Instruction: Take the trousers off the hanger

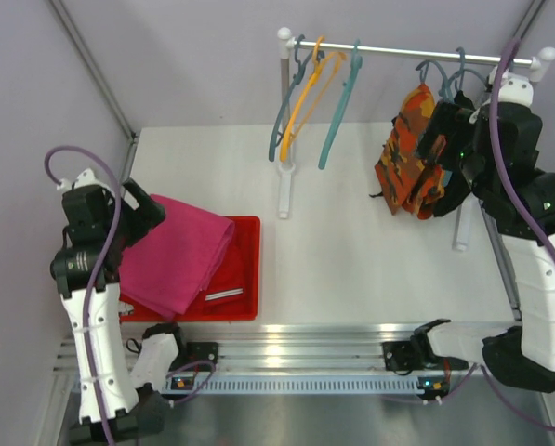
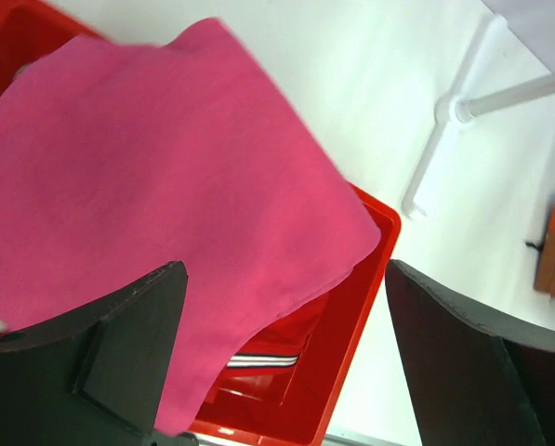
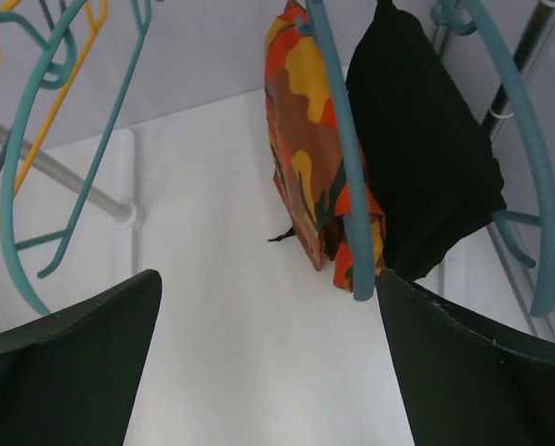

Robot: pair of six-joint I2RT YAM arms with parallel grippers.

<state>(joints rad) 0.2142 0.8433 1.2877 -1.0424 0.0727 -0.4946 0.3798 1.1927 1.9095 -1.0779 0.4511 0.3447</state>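
Note:
The teal hanger's near arm (image 3: 357, 223) is bare and stands out in front of the orange camouflage trousers (image 3: 300, 139). My right gripper will next move outward and close around it.
Magenta pink trousers (image 1: 177, 253) (image 2: 165, 177) lie draped over the left part of a red tray (image 1: 249, 226) (image 2: 356, 297). A black-and-white striped edge (image 1: 223, 295) (image 2: 263, 358) peeks out under them. My left gripper (image 1: 139, 216) (image 2: 286, 279) hovers open over their far edge, holding nothing. Orange camouflage trousers (image 1: 405, 158) (image 3: 300, 139) and black trousers (image 3: 416, 139) hang side by side on teal hangers (image 3: 347, 186) at the rail's right end. My right gripper (image 1: 442, 160) (image 3: 268, 279) stands open just in front of them, its right finger close to the hanger's lower end.
The white rail (image 1: 416, 51) runs across the back on two posts (image 1: 284, 177). Three bare hangers, two teal (image 1: 337, 102) and one orange (image 1: 305, 93), hang at its left end. An aluminium rail (image 1: 305, 348) lines the near edge.

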